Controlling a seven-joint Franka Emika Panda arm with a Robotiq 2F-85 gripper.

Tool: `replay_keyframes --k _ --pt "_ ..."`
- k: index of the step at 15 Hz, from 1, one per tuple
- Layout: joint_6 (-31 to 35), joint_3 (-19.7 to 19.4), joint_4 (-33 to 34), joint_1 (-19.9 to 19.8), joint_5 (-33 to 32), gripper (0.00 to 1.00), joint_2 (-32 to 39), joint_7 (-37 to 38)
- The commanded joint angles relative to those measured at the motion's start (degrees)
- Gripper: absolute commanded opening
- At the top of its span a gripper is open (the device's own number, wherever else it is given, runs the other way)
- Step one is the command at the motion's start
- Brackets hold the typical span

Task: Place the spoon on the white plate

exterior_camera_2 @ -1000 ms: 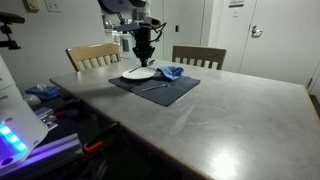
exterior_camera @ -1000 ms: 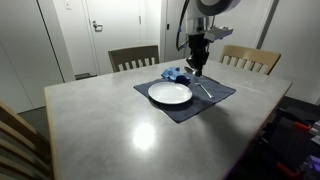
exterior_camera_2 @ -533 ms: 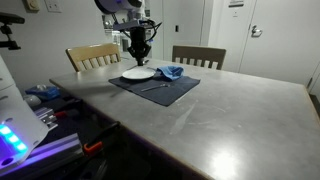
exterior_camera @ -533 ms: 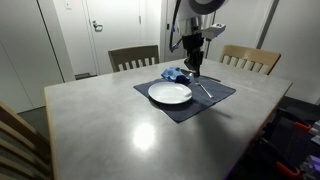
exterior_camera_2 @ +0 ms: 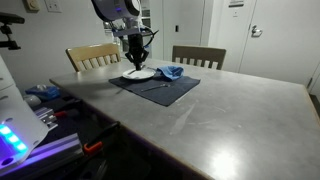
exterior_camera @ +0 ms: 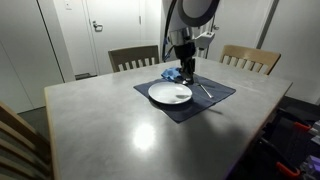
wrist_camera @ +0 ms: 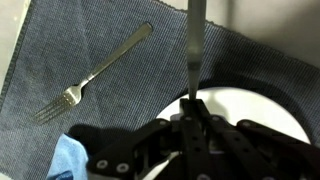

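Observation:
The gripper moves down and in from the plate's edge next, over the white plate's empty middle (exterior_camera: 171,93), to release the spoon. The spoon still hangs above the plate's near edge.
My gripper (wrist_camera: 193,105) is shut on the spoon (wrist_camera: 194,40), whose thin silvery handle sticks straight out from the fingertips; its bowl does not show. The white plate (wrist_camera: 255,108) lies right under the fingers in the wrist view. In both exterior views the gripper (exterior_camera: 186,70) (exterior_camera_2: 136,60) hangs just above the plate, at the near edge, toward my base. The spoon shows small and thin at the fingertips in the exterior views.
The plate sits on a dark blue-grey placemat (exterior_camera: 205,104) (wrist_camera: 80,35). A fork (wrist_camera: 95,72) (exterior_camera: 205,90) lies on the mat beside the plate. A crumpled blue cloth (exterior_camera: 172,74) (exterior_camera_2: 171,71) (wrist_camera: 68,160) lies at the mat's far side. Wooden chairs (exterior_camera: 133,57) stand behind the table.
The gripper has swung from above the fork side of the mat over to the plate and come lower, still holding the spoon.

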Motion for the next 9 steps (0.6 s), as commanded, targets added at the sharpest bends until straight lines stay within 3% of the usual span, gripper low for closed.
replay_keyframes --k 1,9 --pt "-0.94 -0.10 3.23 0.81 -1.16 0.02 3.27 -0.24" --pt "0.26 -0.36 6.41 1.94 -1.05 0.02 7.77 0.65"
